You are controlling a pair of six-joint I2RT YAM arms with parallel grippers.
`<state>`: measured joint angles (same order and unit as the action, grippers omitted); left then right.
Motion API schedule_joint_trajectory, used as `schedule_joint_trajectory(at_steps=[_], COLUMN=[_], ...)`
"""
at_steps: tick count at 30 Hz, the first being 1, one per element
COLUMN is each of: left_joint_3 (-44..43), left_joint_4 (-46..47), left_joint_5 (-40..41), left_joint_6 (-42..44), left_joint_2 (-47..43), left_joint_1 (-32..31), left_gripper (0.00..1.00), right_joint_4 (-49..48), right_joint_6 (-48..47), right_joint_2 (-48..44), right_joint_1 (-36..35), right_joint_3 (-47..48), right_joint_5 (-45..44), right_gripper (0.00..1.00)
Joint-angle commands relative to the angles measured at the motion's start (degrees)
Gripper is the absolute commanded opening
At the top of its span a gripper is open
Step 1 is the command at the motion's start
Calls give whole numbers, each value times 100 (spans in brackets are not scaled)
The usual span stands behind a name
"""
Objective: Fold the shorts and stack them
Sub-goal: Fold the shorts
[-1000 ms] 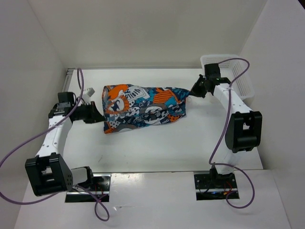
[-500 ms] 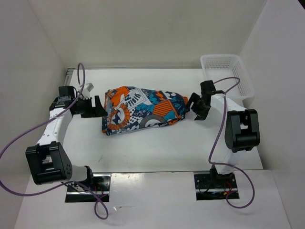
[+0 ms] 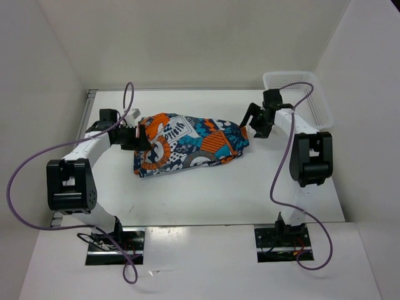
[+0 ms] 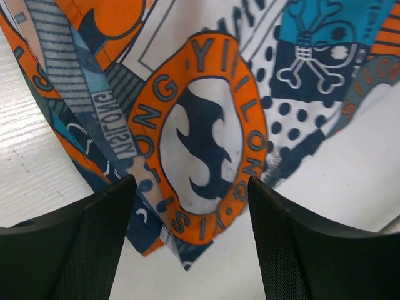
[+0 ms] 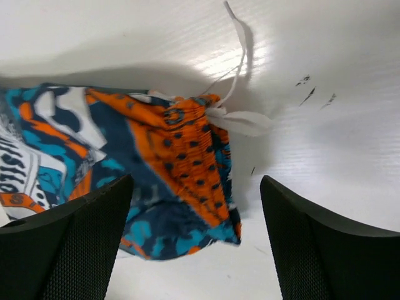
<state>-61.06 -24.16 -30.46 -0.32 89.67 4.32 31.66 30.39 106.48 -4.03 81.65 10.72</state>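
My right gripper moves down and to the left in the top view onto the shorts' orange dotted waistband next, as it lies below the open fingers.
The shorts lie folded in a long bundle across the middle of the table, print up. My left gripper is at their left end, open. In the left wrist view a pointed corner of the shorts lies on the table under the left gripper, touching neither finger. My right gripper hovers open at the right end. The right wrist view shows the orange dotted waistband of the shorts and a white drawstring below the open right gripper.
A white mesh basket stands at the back right corner, just behind the right arm. White walls close in the table on the left, back and right. Purple cables loop from both arms.
Both grippers have opened and let go of the shorts' ends, and the bundle has settled on the table. The left gripper has moved in over the left end; the right has come down over the right end.
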Motion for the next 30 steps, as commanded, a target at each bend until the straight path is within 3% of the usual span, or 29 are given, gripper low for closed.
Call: schedule_joint_trajectory(at_steps=[1,12,16,18,23,26,30], left_joint_3=[137,-89,-345,-485,-671,-732,-794], left_joint_4=[683,685,738,738,738,738,833], left_joint_5=[31,304,224,277,1251,1480,1341], left_joint_6=[32,32,32,32,32,32,32], left_joint_2=[269,517,586,815,1114,1263,1580], left_joint_1=[-45,-45,-45,-97,-98,-98,-98], left_gripper=[79,74,65,61,62,67,66], right_joint_4=[-107,-767,-969,-952,-899,-959,-1074], right_joint_6=[-192,-87,19,-33,-183,-183,-183], right_joint_2=[496,541,515,392,260,330,330], right_joint_1=[96,-211,-273,-273,-273,-273,-273], right_joint_3=[132,-878,-1010,-958,-958,-1019,-1072], right_joint_5=[509,976,800,669,589,589,712], right_gripper=[86,79,65,66,70,63,44])
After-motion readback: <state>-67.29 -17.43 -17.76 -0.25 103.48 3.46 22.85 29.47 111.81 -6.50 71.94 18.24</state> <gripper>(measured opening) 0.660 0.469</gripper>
